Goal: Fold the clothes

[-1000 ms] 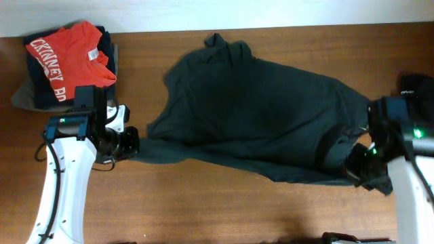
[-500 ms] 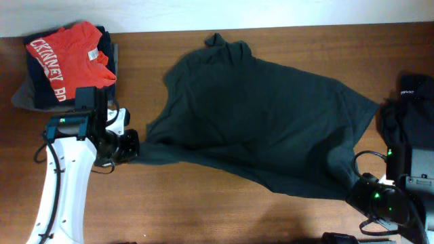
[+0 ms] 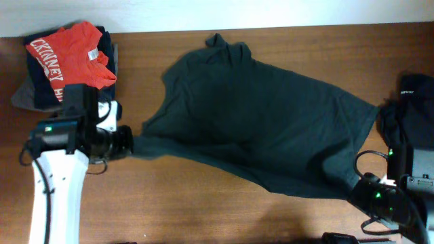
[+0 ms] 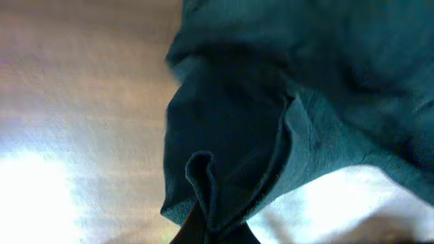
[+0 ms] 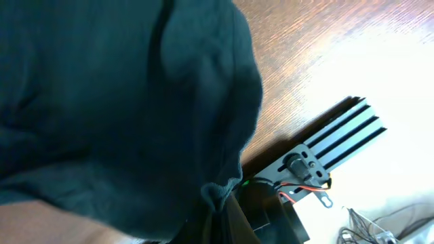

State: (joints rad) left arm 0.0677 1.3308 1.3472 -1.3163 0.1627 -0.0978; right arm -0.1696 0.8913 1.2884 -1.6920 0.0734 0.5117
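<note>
I need to move my right gripper outward and down onto the edge by the black garment and let go of the corner, because the front edge is stretched tight between both grippers.
A dark grey-green T-shirt lies spread across the middle of the wooden table. My left gripper is shut on its left corner, and in the left wrist view a bunched fold of the shirt runs into the jaws. My right gripper is at the front right and is shut on the shirt's lower right corner. In the right wrist view the cloth hangs from the jaws. The shirt's front edge is pulled taut between the two grippers.
A stack of folded clothes with a red shirt with white lettering on top sits at the back left. A black garment lies at the right edge. A metal rail shows off the table's edge in the right wrist view.
My right arm swung from the right side to the front right corner with the shirt's corner. My left gripper moved a little left, stretching the shirt's front edge.
</note>
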